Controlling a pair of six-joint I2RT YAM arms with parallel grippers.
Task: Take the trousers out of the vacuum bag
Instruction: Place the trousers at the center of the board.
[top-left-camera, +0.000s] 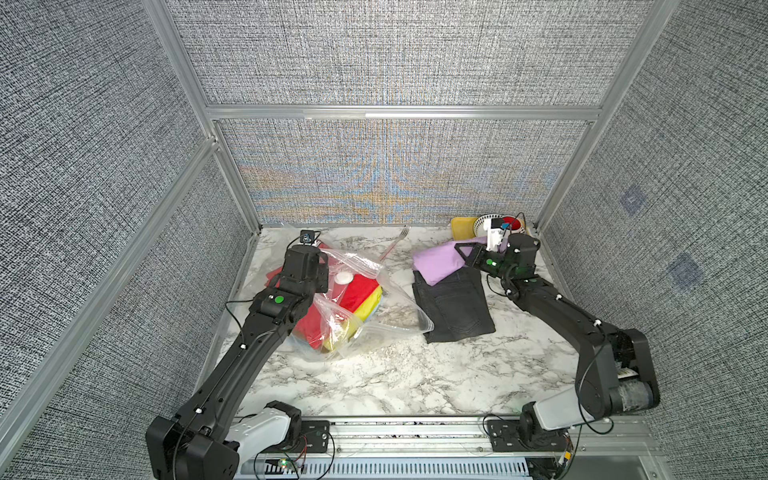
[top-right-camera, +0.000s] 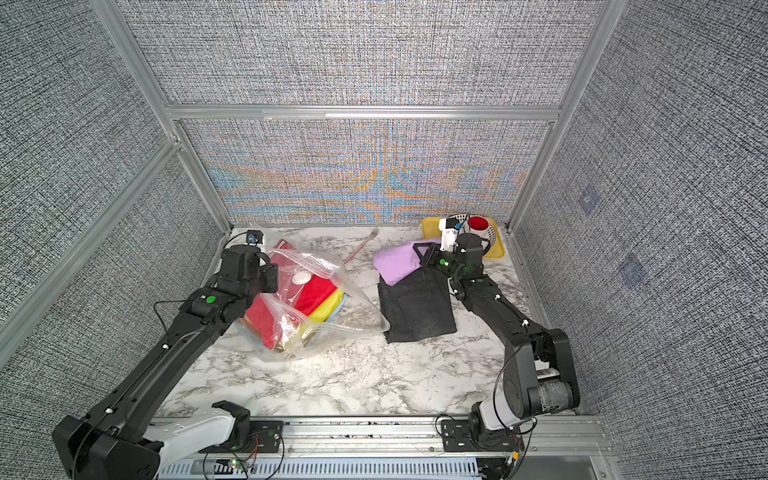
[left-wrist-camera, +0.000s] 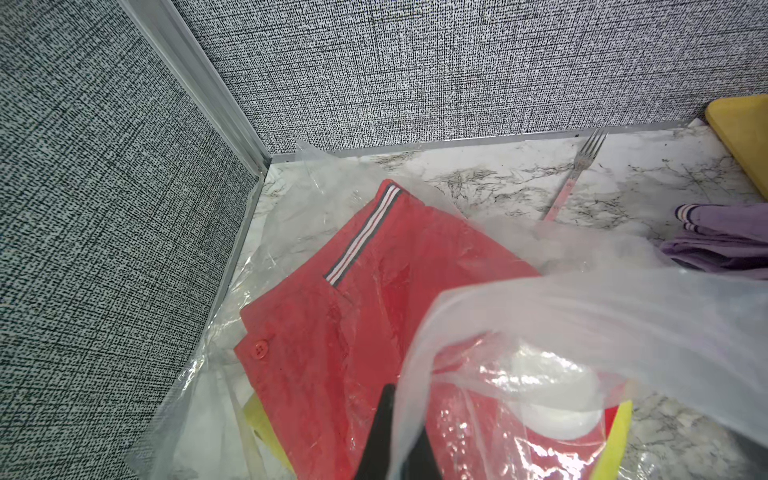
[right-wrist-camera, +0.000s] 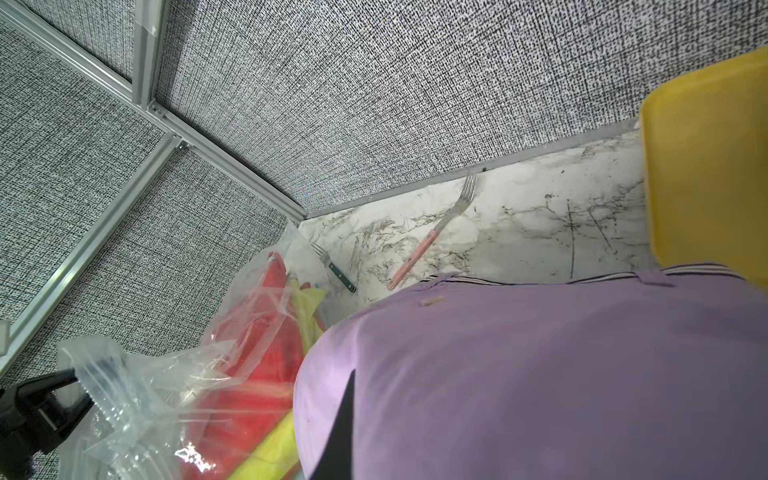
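The dark grey trousers (top-left-camera: 455, 309) lie below my right gripper, toward my base. My right gripper needs to move back and down over them next and release the lilac cloth.
The vacuum bag (top-left-camera: 360, 266), clear crinkly plastic with a white valve (top-left-camera: 343, 277), lies at the left. Inside it are red trousers (top-left-camera: 358, 293) with a striped waistband (left-wrist-camera: 365, 232) and yellow ones (top-left-camera: 370, 308). My left gripper (left-wrist-camera: 400, 424) is shut on a fold of the bag's plastic, raised above the red cloth. The dark grey trousers (top-left-camera: 455, 309) lie outside the bag on the table at the right. The lilac trousers (top-left-camera: 436, 262) rest partly on them, and my right gripper (right-wrist-camera: 347, 419) is shut on the lilac cloth, which hides most of its fingers.
A pink-handled fork (top-left-camera: 394, 244) lies by the back wall between bag and lilac cloth, and a green-handled fork (right-wrist-camera: 338, 270) lies near the bag. A yellow tray (top-right-camera: 496, 246) with a white, black-patterned plate (top-left-camera: 490, 221) and red cup (top-right-camera: 478, 224) fills the back right corner. Walls enclose three sides.
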